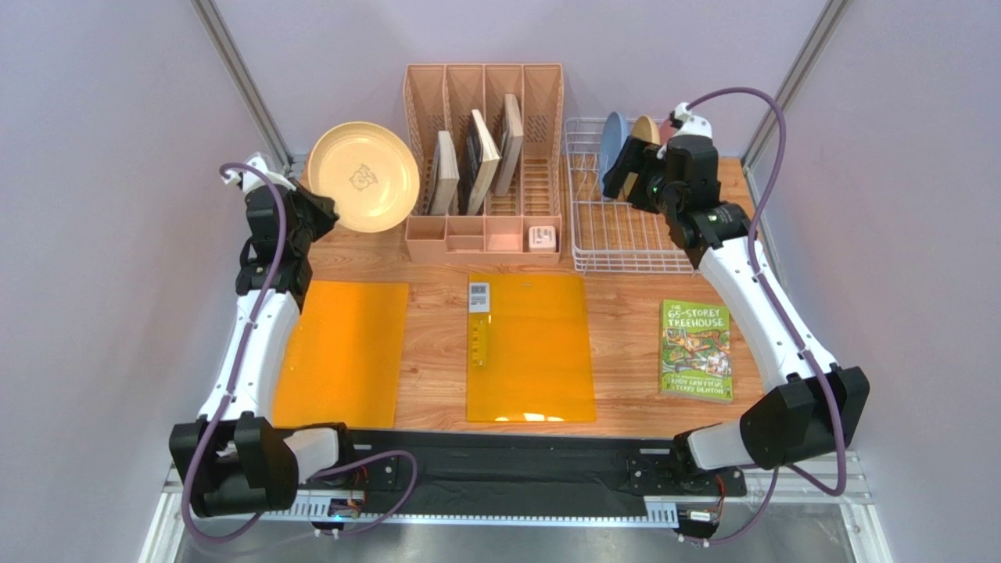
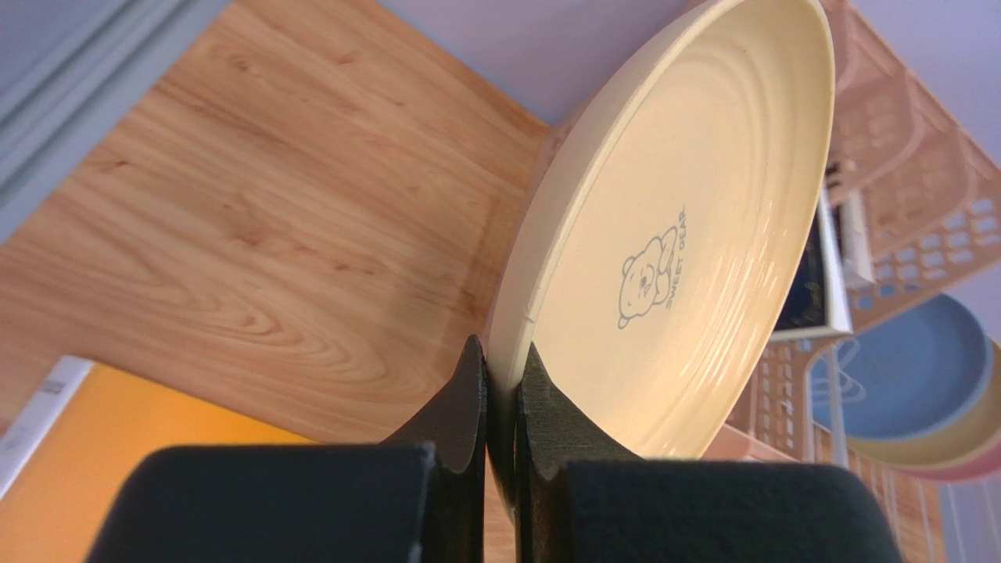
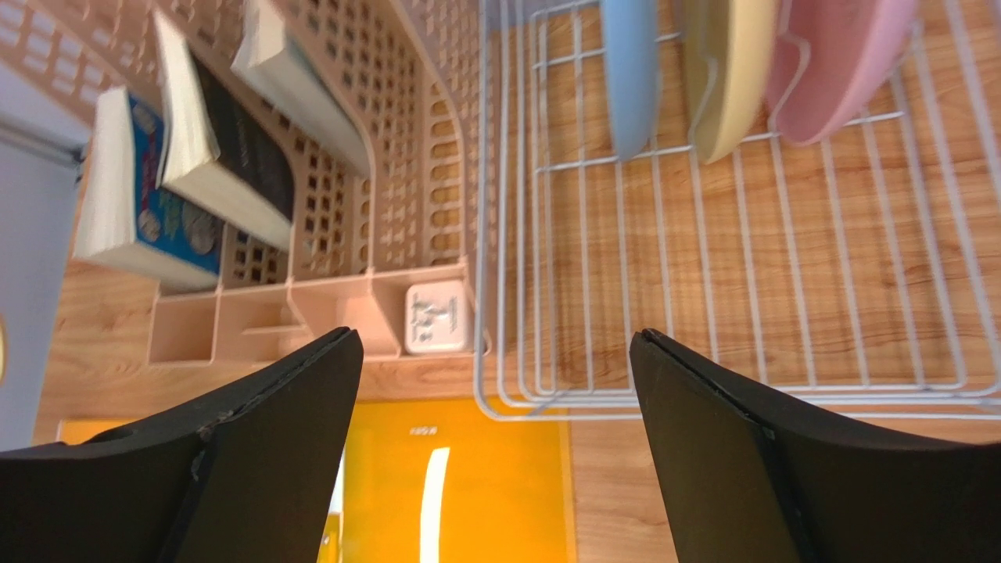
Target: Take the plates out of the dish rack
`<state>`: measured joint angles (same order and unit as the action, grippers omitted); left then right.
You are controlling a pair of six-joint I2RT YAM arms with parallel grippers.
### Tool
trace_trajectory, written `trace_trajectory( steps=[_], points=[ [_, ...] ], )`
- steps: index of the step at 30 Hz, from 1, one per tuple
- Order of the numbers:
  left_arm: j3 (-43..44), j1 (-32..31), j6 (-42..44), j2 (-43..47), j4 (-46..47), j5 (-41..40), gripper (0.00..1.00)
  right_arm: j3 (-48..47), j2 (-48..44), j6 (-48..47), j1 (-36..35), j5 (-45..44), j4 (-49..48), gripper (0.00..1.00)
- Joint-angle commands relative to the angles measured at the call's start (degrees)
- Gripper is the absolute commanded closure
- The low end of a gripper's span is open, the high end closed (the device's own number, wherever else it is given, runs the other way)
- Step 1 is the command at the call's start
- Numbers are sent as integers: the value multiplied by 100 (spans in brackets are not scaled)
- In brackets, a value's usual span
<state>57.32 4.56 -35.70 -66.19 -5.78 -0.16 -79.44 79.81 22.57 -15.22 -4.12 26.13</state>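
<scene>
The left gripper moves down to the wood (image 1: 370, 244) (image 2: 429, 311) beside the organizer below it next. It levels the tilted yellow plate and releases it there, as that spot is bare.
A pale yellow plate (image 1: 362, 176) with a bear print (image 2: 682, 235) is held tilted over the back left of the table, left of the organizer. My left gripper (image 1: 318, 210) (image 2: 501, 352) is shut on its lower rim. The white wire dish rack (image 1: 611, 241) (image 3: 752, 387) stands at the back right. In its far slots stand a light blue plate (image 1: 611, 143) (image 3: 629, 70), a tan plate (image 1: 644, 127) (image 3: 729, 70) and a pink plate (image 3: 834, 59). My right gripper (image 1: 635, 170) (image 3: 494, 340) hangs open above the rack's left part, with nothing between its fingers.
A pink-beige slotted organizer (image 1: 484, 229) with three books stands between the yellow plate and the rack, a small white box (image 1: 542, 238) in its front tray. Two orange sheets (image 1: 347, 352) (image 1: 526, 346) and a green book (image 1: 696, 348) lie on the wooden table.
</scene>
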Motion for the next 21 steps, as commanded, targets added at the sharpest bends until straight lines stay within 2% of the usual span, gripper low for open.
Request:
trace_trajectory(
  steps=[1,7,11,21],
  points=[
    [-107,238,-190,-340,-11,-686,100,-493,323,-235,476,-256,-29,9],
    [-195,449,-402,-1130,455,-968,100,-1047,956,-297,880,113,76,9],
    [-81,704,-718,-1799,867,-643,100,-1363,1308,-279,969,280,85,10],
    [411,731,-991,-3285,974,-344,100,-2154,2152,-499,995,298,182,10]
  ],
)
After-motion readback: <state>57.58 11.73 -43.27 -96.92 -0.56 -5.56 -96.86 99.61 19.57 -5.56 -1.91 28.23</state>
